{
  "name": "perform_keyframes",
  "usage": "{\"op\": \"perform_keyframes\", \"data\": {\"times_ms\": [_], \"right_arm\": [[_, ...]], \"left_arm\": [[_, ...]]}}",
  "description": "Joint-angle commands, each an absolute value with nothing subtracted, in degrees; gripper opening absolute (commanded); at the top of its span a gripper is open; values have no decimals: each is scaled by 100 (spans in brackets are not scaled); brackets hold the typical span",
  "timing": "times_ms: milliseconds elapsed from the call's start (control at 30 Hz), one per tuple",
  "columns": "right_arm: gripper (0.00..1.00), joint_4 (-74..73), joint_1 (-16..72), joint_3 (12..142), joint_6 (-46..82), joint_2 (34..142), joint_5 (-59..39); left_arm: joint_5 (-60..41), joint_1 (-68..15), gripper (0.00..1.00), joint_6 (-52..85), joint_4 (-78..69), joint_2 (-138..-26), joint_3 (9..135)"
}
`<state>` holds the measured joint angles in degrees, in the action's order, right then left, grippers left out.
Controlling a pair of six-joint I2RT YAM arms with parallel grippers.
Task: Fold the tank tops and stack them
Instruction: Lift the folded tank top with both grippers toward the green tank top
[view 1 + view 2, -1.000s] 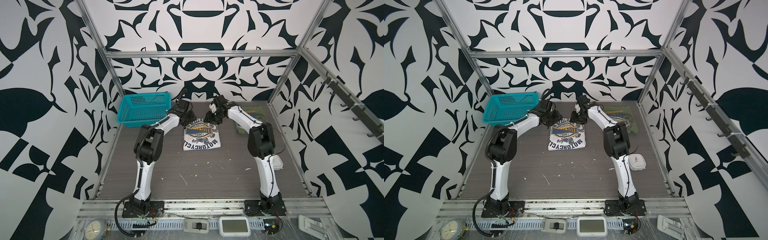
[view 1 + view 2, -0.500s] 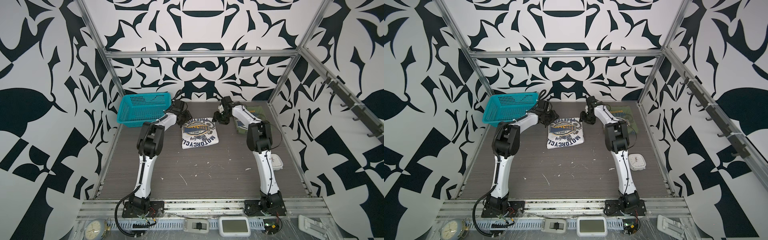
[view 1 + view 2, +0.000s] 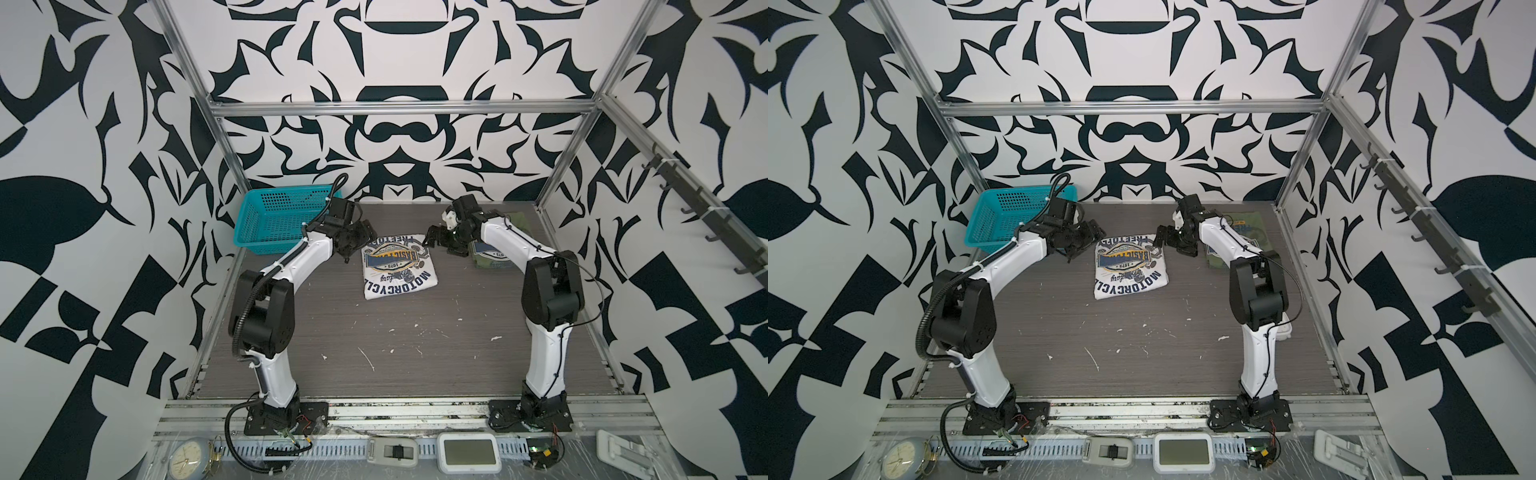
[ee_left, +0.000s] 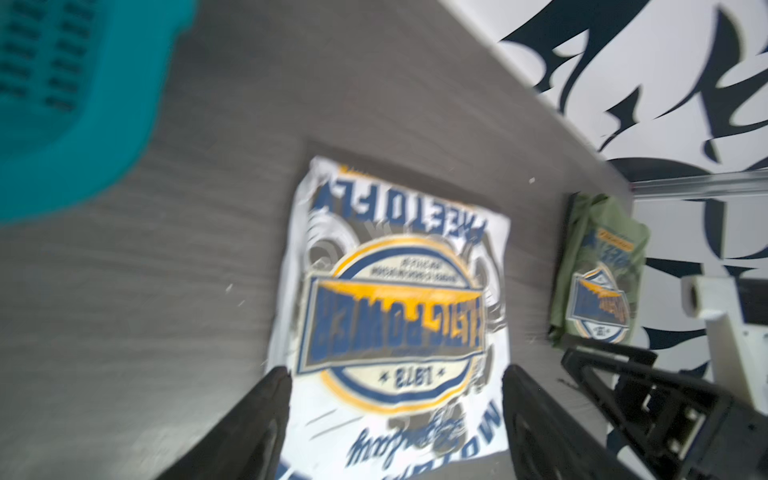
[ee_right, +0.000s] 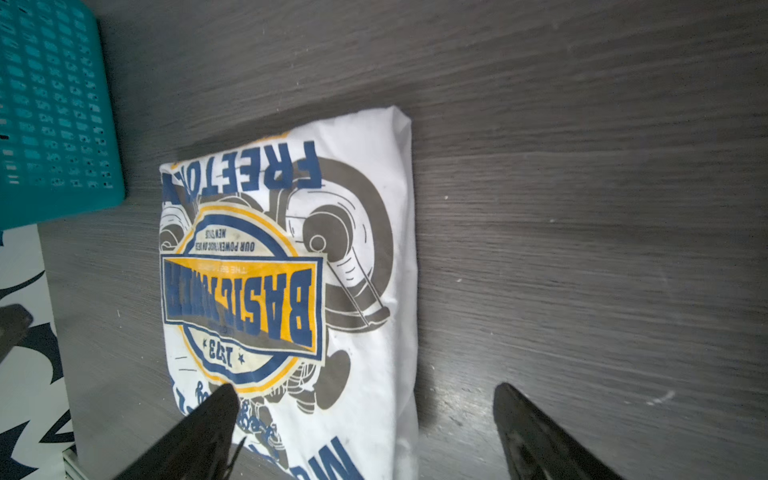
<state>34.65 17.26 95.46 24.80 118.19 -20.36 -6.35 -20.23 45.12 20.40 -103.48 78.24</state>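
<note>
My left gripper needs to go back and down to the white tank top, now folded square, and close on the middle of its edge nearest the basket [image 4: 283, 336].
The white tank top [image 3: 399, 266] [image 3: 1129, 266] lies folded into a square in the middle of the table, badge print up. It fills only part of the left wrist view [image 4: 395, 299] and the right wrist view [image 5: 299, 270]. An olive green tank top [image 3: 494, 259] [image 3: 1246, 220] [image 4: 598, 274] lies folded at the back right, partly behind my right arm. My left gripper [image 3: 355, 245] [image 4: 395, 374] hangs open just off the white top's left far corner. Off the right far corner my right gripper [image 3: 436, 243] [image 5: 365, 390] is open too. Neither holds anything.
A teal mesh basket [image 3: 274, 220] [image 3: 1005, 220] [image 5: 54, 104] stands at the back left, close behind my left gripper. A small white device [image 3: 1285, 330] lies by my right arm near the right edge. White flecks dot the grey tabletop [image 3: 395, 340].
Both grippers have opened and let go of the white top's far edge. The top now lies flat, and both grippers have drawn slightly outward from it.
</note>
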Motion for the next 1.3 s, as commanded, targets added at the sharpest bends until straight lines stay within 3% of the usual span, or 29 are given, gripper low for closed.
{"op": "perform_keyframes", "data": {"times_ms": [0,333,667,833,1000,1100,1267], "right_arm": [[98,3177,1853,9340,2594,11898,-2159],[95,2753,2037,8856,2790,12073,-2422],[72,2354,2101,8508,3107,12265,-2954],[52,2259,2062,8514,3182,12248,-3110],[26,2280,1777,8510,3243,12023,-3186],[21,2293,1500,8433,3231,11806,-3239],[14,2616,1015,8560,3009,11461,-3149]], "left_arm": [[-590,-1990,82,4770,1678,-10445,7157],[-1277,-2026,81,4963,967,-11026,6762],[-1662,-2352,70,5240,669,-11559,6847],[-1841,-2497,50,5482,355,-11671,6919],[-1902,-2719,27,5617,273,-11748,7297],[-1903,-2885,15,5717,215,-11854,7640],[-1912,-3201,5,5929,41,-12179,8452]]}}
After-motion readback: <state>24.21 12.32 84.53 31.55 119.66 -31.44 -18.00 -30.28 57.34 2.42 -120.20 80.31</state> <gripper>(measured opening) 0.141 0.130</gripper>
